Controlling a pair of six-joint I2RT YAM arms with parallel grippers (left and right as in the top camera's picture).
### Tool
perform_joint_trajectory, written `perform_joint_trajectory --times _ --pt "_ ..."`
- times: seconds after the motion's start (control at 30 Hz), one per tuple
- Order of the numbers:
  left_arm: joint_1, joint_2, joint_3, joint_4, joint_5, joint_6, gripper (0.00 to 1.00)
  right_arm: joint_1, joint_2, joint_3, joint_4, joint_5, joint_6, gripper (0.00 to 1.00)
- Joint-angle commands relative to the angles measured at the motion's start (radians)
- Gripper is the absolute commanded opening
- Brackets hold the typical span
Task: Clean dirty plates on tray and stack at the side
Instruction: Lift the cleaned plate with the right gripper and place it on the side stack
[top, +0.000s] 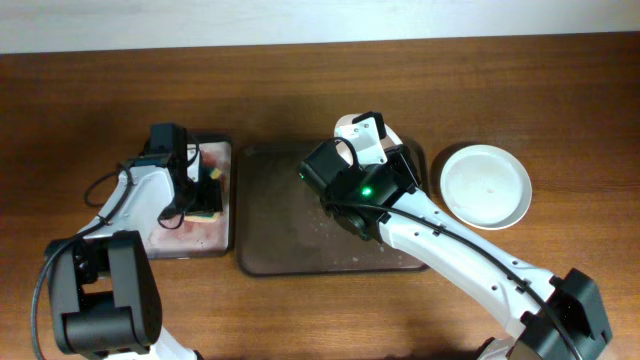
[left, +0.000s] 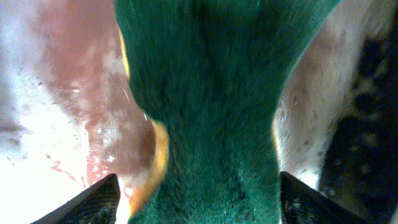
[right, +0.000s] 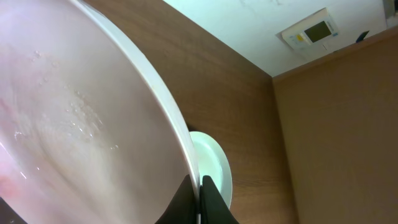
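Observation:
My right gripper should next swing over the white plate (top: 485, 185) (right: 212, 163), as it lies empty beside the tray. It should then tilt the held plate flat and lower to let go of its rim.
My right gripper (right: 200, 186) is shut on the rim of the pinkish-white plate (right: 74, 124) and holds it tilted above the dark brown tray (top: 270, 220). In the overhead view only a bit of that plate's rim (top: 347, 124) shows beside the right gripper (top: 403, 163). A white plate (top: 485, 185) lies on the table right of the tray, and it also shows in the right wrist view (right: 217, 171). My left gripper (top: 200, 190) is open around a green and yellow sponge (left: 211, 112) over the small black tray. A third plate is out of view.
The small black tray with a pinkish, sauce-smeared inside (top: 175, 235) stands left of the brown tray. The brown tray's surface shows wet smears and specks. The right arm crosses the table from the front right corner.

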Motion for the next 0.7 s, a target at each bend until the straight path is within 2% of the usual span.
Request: perform_joint_trajectory --times 0.0,0.1,0.2,0.23,0.27,0.3,0.57,0.6,0.63,0.67 --pt "0.002 0.011 -0.031 0.012 -0.004 0.016 0.75 0.004 -0.022 0.000 0.000 0.013 0.018 0.04" --pt "0.002 0.011 -0.031 0.041 -0.003 0.016 0.69 0.004 -0.022 0.000 -0.001 0.013 0.018 0.04" --pt "0.001 0.011 -0.031 0.056 -0.003 0.016 0.42 0.004 -0.022 0.000 -0.005 0.013 0.018 0.04" --pt "0.001 0.011 -0.031 0.057 -0.003 0.016 0.29 0.003 -0.022 0.000 -0.005 0.013 0.018 0.04" --pt "0.001 0.011 -0.031 0.056 -0.004 0.016 0.05 0.004 -0.022 0.000 -0.005 0.013 0.018 0.04" --pt "0.002 0.011 -0.031 0.055 -0.004 0.016 0.00 0.003 -0.022 0.000 -0.005 0.013 0.018 0.04" --pt "0.002 -0.031 0.000 0.014 -0.004 0.016 0.00 0.003 -0.022 0.000 -0.005 0.013 0.018 0.04" --pt "0.002 -0.045 0.007 0.003 -0.003 0.016 0.18 0.004 -0.022 0.000 -0.005 0.013 0.018 0.04" --pt "0.002 -0.061 0.018 -0.011 -0.003 0.016 0.52 0.004 -0.022 0.000 -0.005 0.014 0.018 0.04" --pt "0.001 -0.077 0.027 -0.026 -0.003 0.016 0.73 0.004 -0.022 0.000 -0.004 0.016 0.018 0.04"
